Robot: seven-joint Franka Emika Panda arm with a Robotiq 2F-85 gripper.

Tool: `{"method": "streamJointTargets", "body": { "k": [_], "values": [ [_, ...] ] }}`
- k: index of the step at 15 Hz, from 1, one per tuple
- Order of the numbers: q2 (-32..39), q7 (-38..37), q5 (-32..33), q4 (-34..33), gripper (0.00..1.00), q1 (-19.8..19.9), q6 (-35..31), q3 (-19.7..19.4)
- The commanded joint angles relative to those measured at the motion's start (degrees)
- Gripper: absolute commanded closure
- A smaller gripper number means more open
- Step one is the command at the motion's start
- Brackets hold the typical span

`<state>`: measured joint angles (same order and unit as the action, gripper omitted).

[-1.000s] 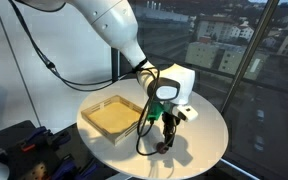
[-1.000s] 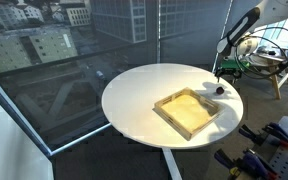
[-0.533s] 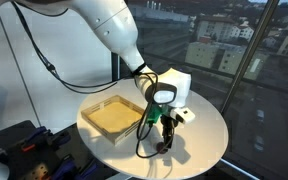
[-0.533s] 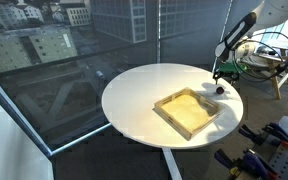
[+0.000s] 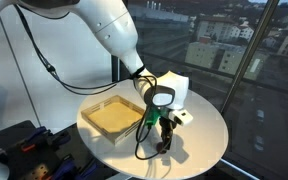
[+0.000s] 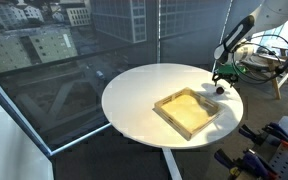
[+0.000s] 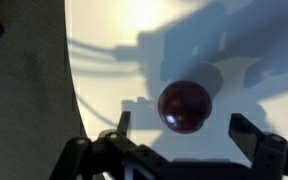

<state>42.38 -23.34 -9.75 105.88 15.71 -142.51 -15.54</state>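
Observation:
I should lower my gripper next over the dark red ball (image 6: 220, 91) (image 7: 185, 105) just below it and close both fingers there, because they are already spread on either side of it.
A small dark red ball (image 7: 185, 105) lies on the round white table (image 5: 199, 135), close to the table's edge. My gripper (image 7: 189, 135) hangs just above it with both fingers spread wide on either side and nothing between them. In both exterior views the gripper (image 5: 167, 128) (image 6: 218, 76) hovers low over the table beside a shallow square wooden tray (image 5: 112, 116) (image 6: 189, 111). The ball shows as a dark spot under the fingers (image 6: 221, 88).
The wooden tray is empty and sits near the middle of the table. Black cables hang from the arm down to the table (image 5: 142, 135). Large windows surround the table. Tools and cluttered equipment lie beside it (image 6: 259, 150).
The arm has shifted very slightly; the gripper stays open over the ball.

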Motion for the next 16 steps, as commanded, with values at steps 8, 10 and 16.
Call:
{"method": "streamJointTargets", "body": {
  "k": [8, 10, 16],
  "values": [
    [2.3, -0.2, -1.4, -1.8, 0.0, 0.0, -0.4, 0.2],
    [2.6, -0.2, -1.4, -2.1, 0.0, 0.0, -0.4, 0.2],
    [3.6, -0.4, -1.4, -3.1, 0.0, 0.0, -0.3, 0.1]
  ]
}}
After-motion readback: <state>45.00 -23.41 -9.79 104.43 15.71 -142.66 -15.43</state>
